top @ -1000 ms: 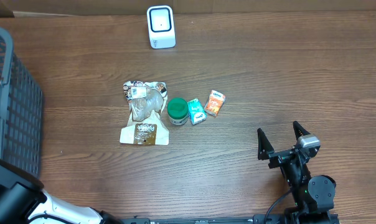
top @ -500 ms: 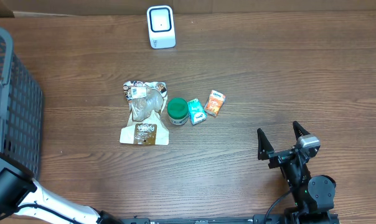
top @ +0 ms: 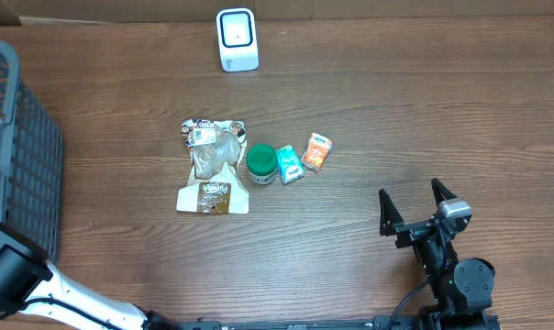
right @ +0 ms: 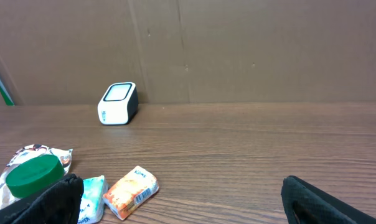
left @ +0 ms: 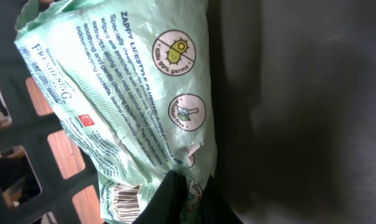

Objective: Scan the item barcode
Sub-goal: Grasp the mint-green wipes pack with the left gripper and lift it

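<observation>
I will lift my left gripper over the basket's edge, lower it there and let go of the packet, because the tabletop between basket and snack bag is bare.
A pale green wipes packet (left: 119,93) fills the left wrist view, its barcode (left: 127,200) at the lower left edge. My left gripper (left: 189,180) is shut on the packet's lower end, with the black fingers (left: 169,199) pinching the film. Dark basket mesh shows behind it. Overhead, only part of the left arm (top: 6,280) shows at the bottom left, and the packet is hidden there. The white scanner (top: 237,39) stands at the far edge of the table and also shows as the scanner (right: 117,103). My right gripper (top: 409,191) rests open and empty at the near right.
A dark mesh basket (top: 16,137) stands at the left edge. Mid-table lie a crumpled snack bag (top: 213,167), a green-lidded jar (top: 261,162), a teal packet (top: 289,164) and an orange packet (top: 316,151). A cardboard wall backs the table.
The visible part of my left arm has drawn back towards the left edge overhead, and its jaws have closed on the packet. The right arm and table items have not moved.
</observation>
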{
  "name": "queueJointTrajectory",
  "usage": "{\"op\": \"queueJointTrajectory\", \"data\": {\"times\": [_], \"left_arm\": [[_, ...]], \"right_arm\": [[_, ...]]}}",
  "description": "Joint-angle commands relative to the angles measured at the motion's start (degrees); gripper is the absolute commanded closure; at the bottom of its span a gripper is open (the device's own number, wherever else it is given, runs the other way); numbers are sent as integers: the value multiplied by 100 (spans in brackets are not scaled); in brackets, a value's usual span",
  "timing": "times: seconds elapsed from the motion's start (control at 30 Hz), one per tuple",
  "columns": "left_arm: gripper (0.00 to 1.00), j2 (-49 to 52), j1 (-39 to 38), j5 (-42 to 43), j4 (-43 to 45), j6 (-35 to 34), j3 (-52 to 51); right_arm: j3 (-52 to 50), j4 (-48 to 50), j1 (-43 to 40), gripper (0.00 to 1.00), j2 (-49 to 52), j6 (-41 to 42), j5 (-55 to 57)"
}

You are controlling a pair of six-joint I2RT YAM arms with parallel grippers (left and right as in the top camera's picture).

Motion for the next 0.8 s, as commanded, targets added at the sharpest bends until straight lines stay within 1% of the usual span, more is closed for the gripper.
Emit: {"op": "queueJointTrajectory", "data": {"times": [0.0,0.17,0.3,0.43,0.6,0.77], "left_arm": [[96,306,-9,372,-177,-17,-42],[96,227,-114,476,-796,-13,693],[96,13,-326,654,-1427,-15,1718],[96,-321,-684,866,-1869,-13,2835],[96,-883,-1318,881,-2081,-15,4017],[96,-1628,-2153,962,-2057,-20,4553]], "right_arm": [[-59,22,-22,0,-57,24,-9],[-59,24,-22,0,-57,24,-9],[-59,22,-22,0,-57,24,-9],[-59,24,-22,0,-57,24,-9],[-59,24,-22,0,-57,24,-9],[-59,22,-22,0,-57,24,-9]]}}
